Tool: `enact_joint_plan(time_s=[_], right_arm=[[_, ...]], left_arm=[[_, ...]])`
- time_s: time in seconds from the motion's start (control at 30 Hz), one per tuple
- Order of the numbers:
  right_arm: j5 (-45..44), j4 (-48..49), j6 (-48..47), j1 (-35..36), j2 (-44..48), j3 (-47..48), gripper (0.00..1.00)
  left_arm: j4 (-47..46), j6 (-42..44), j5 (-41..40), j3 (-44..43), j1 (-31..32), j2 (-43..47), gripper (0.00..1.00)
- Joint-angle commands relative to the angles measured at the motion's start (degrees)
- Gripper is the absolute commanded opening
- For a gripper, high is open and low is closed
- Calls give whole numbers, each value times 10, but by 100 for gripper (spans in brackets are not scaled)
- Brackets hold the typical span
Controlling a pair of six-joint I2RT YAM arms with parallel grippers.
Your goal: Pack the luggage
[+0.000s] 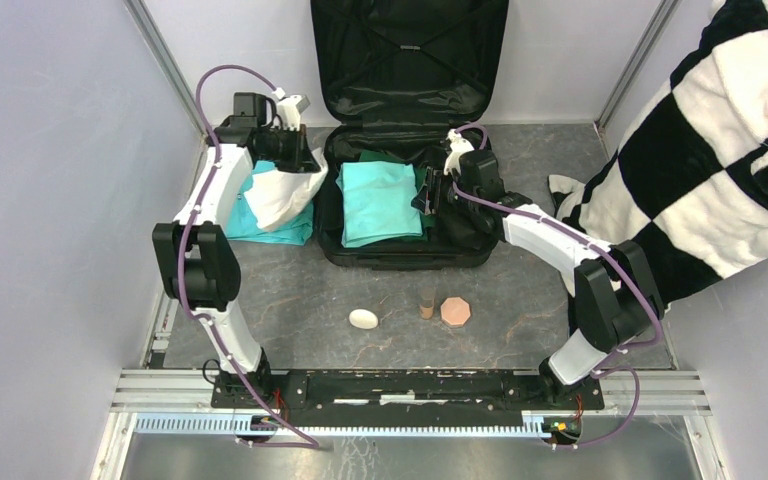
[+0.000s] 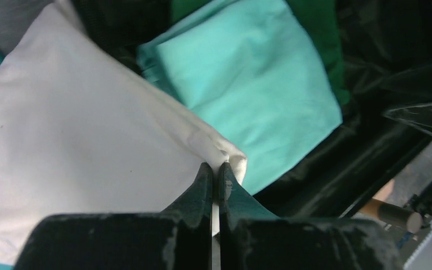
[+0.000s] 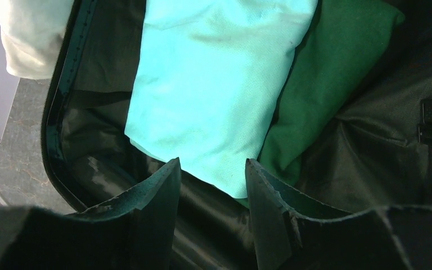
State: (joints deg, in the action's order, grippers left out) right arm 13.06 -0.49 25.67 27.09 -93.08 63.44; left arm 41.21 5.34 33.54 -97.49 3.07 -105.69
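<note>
Next, my left gripper moves over the folded turquoise cloth [image 1: 378,200] [image 2: 247,73] and releases the white cloth's corner there, since the turquoise cloth lies to the gripper's right in the top view.
The luggage [image 1: 405,258] lies open at the back of the table, its lid [image 1: 410,60] standing against the wall. A folded turquoise cloth [image 1: 378,200] rests inside on a green cloth [image 3: 337,67]. My left gripper [image 1: 308,160] is at the suitcase's left rim, shut on a corner of a white cloth [image 1: 282,190] that hangs lifted beside it. In the left wrist view the gripper [image 2: 215,167] pinches that white cloth [image 2: 79,140] with the turquoise cloth [image 2: 247,73] beyond. My right gripper [image 1: 428,195] hovers over the suitcase's right half. In its wrist view it [image 3: 212,163] stands open and holds nothing, above the turquoise cloth [image 3: 214,84].
More turquoise cloth [image 1: 260,228] lies on the table left of the suitcase. In front of it are a white oval object [image 1: 363,319], a small brown cylinder [image 1: 427,303] and a pinkish octagonal piece [image 1: 455,312]. A black-and-white checkered blanket [image 1: 720,150] fills the right side.
</note>
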Motion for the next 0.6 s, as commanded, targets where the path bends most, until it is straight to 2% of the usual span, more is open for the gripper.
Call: enact_joint_plan(time_s=[0.0,0.27,0.57], right_arm=[[-3,12,8,-1,29,-2,53],[4,6,17,-25,37,-9,53],[31,6,21,-83,62,-53,56]], left_arm=[[-1,-51,90,-50,48,1,2],[-35,-90,99,-96,150,-35,2],[-110,-172,83,-155,226,-153,2]])
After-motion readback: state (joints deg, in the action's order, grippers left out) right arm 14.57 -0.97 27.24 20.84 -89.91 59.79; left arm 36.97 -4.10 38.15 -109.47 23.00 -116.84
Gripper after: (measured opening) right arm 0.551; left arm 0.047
